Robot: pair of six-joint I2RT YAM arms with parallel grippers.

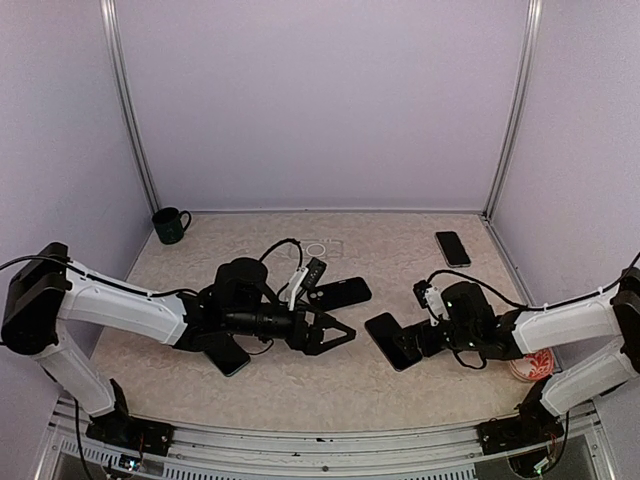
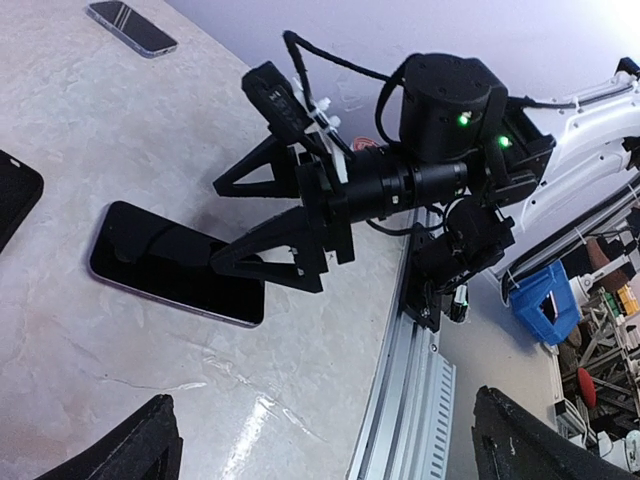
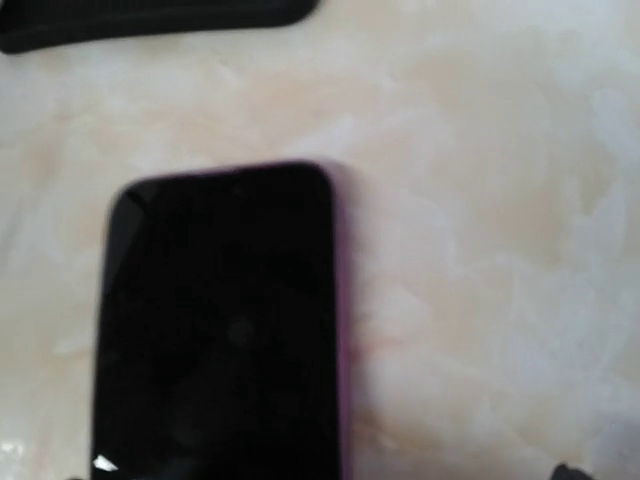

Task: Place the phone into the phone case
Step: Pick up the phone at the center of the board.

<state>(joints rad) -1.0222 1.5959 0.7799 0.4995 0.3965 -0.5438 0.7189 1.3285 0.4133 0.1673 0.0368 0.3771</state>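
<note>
My right gripper is above the phone's near end (image 1: 406, 360), which is off-centre to the left in its wrist view. My right gripper will move that way next and go down astride both edges.
A black-screened phone with a purple edge (image 1: 390, 340) lies flat on the table right of centre. It fills the lower left part of the right wrist view (image 3: 220, 320). The black phone case (image 1: 340, 293) lies just beyond it, empty, and shows in the right wrist view (image 3: 150, 15). My right gripper (image 1: 418, 340) is low over the phone's near-right end. The left wrist view shows the right gripper (image 2: 240, 220) open, with one finger over the phone (image 2: 150, 270). My left gripper (image 1: 345, 335) is open and empty, left of the phone and near the case, its fingertips (image 2: 140, 445) spread wide.
A second phone (image 1: 452, 248) lies at the back right. A green mug (image 1: 170, 225) stands at the back left. A dark flat object (image 1: 228, 356) lies under the left arm. A red-and-white round thing (image 1: 528, 366) sits by the right arm. The table's metal front rail (image 2: 410, 400) is close.
</note>
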